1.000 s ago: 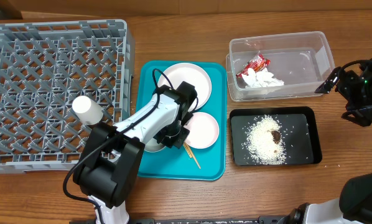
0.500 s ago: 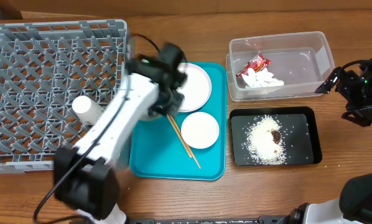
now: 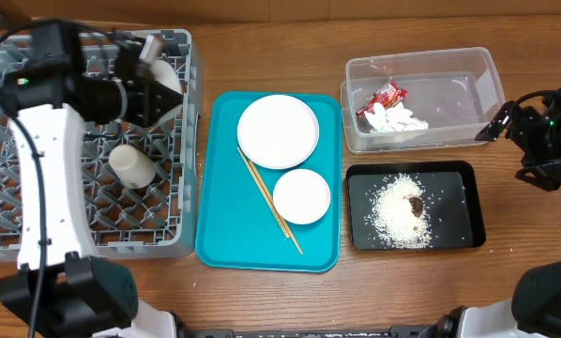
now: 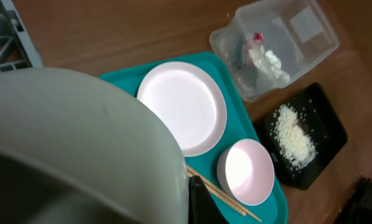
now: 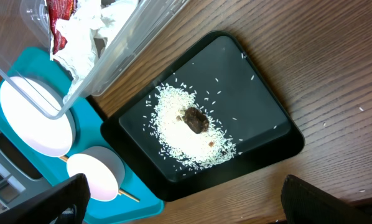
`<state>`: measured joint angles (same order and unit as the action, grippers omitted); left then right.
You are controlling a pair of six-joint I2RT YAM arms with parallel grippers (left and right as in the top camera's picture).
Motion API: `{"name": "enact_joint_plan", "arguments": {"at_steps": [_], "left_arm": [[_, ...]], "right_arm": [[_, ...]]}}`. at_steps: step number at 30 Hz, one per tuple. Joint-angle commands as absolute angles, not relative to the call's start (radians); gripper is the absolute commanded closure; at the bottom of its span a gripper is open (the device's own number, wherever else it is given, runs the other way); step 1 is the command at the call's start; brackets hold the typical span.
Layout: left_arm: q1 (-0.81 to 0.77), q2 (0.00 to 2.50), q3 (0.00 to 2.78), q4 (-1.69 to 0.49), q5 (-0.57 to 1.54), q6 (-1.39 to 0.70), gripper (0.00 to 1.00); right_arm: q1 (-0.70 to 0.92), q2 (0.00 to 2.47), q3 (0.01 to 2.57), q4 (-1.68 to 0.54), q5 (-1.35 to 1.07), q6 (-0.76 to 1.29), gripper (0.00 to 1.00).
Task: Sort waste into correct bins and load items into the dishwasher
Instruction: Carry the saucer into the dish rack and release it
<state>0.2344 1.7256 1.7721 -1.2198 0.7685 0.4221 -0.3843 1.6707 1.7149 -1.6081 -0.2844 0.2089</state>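
Observation:
I will lower the bowl next with my left gripper, to the left in the overhead view, onto the rack beyond the white cup. That cup fills nearer slots.
My left gripper (image 3: pixel 149 94) is shut on the greyish bowl (image 3: pixel 162 68), holding it over the back right part of the dishwasher rack (image 3: pixel 37 235). That bowl (image 4: pixel 74 143) fills the lower left part of the left wrist view. A small white cup (image 3: pixel 132 165) lies in the rack. On the teal tray (image 3: pixel 226 235) are the white plate (image 3: pixel 278 130), the smaller dish (image 3: pixel 302 195) and the chopsticks (image 3: pixel 269 199). The clear tub (image 3: pixel 459 94) holds the red wrapper (image 3: pixel 382 97) and tissue (image 3: pixel 400 119). Rice (image 3: pixel 395 214) and a brown lump (image 3: pixel 416 203) lie in the black tray (image 3: pixel 454 178). My right gripper (image 5: pixel 186 210) stands open and empty beside the black tray.
The right arm (image 3: pixel 546 136) sits at the table's right edge, beside the tub and the black tray. The left arm's white link (image 3: pixel 46 188) reaches across the rack's left side. Bare wood lies between the teal tray and the two bins.
The left arm lifted the bowl off the teal tray and swung it left and back over the rack. The chopsticks now show in full. The right arm has not moved.

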Motion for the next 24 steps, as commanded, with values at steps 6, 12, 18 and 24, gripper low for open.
{"name": "enact_joint_plan", "arguments": {"at_steps": [6, 12, 18, 24], "left_arm": [[0.393, 1.918, 1.785, -1.132, 1.2, 0.52, 0.96], [0.43, 2.068, 1.785, -1.031, 1.391, 0.516, 0.96], [0.434, 2.162, 1.785, -0.913, 1.433, 0.458, 0.96], [0.451, 2.206, 1.785, -0.832, 1.406, 0.411, 0.96]], "right_arm": [[-0.381, 1.644, 1.723, -1.604, -0.29, 0.208, 0.0], [-0.381, 1.644, 1.722, -1.604, -0.289, 0.205, 0.0], [-0.381, 1.644, 1.722, -1.607, -0.282, 0.191, 0.0], [-0.381, 1.644, 1.722, -1.606, -0.282, 0.182, 0.0]]}}
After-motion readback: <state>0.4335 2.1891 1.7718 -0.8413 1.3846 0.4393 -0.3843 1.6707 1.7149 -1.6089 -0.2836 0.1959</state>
